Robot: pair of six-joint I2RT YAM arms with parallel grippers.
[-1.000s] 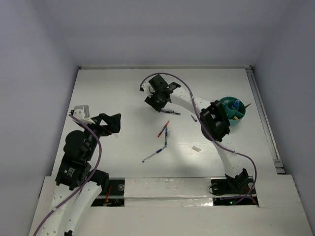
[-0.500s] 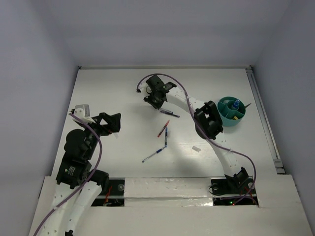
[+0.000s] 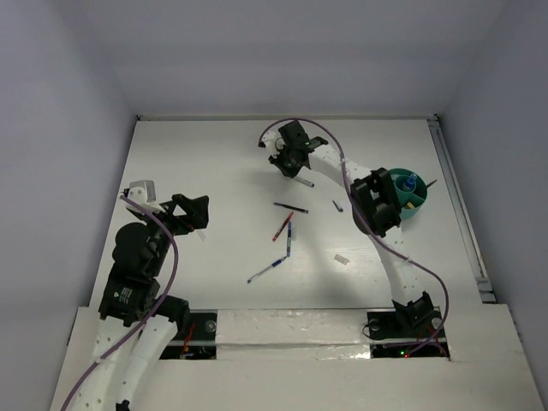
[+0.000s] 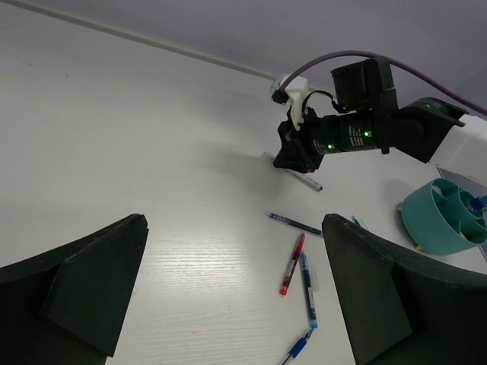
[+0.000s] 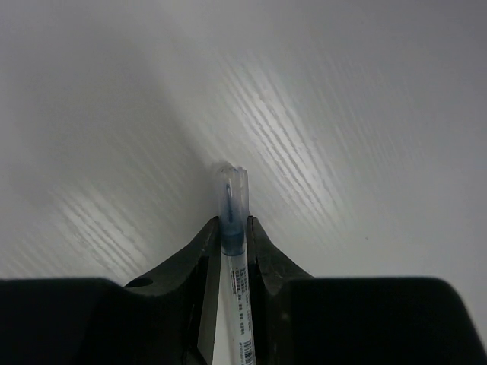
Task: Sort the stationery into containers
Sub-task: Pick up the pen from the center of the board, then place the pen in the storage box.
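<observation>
The right gripper moves up and swings to the right in the top view next, over the teal tub [image 3: 406,193], to release the white pen, as stationery already stands there.
My right gripper [image 5: 232,228] is shut on a white pen [image 5: 232,196] with a clear bluish cap, its tip just above the table. From above, the right gripper [image 3: 291,158] sits at the far middle, the pen [image 3: 306,181] slanting out below it. On the table lie a dark pen [image 3: 291,206], a red pen [image 3: 282,226], a blue pen [image 3: 289,238] and another blue pen [image 3: 265,271]. A white eraser [image 3: 342,258] and a tiny cap [image 3: 337,205] lie to the right. The teal tub [image 3: 406,193] stands at the right. My left gripper [image 3: 193,214] is open and empty at the left.
The left wrist view shows the red pen [image 4: 291,264], the blue pen [image 4: 307,289] and the dark pen [image 4: 295,224] between my wide fingers [image 4: 91,281], with the teal tub [image 4: 441,224] at the right. A rail [image 3: 458,205] runs along the table's right edge.
The right gripper has closed on the white pen and shifted farther back and to the right with it. The dark pen stays on the table. The left arm has barely moved.
</observation>
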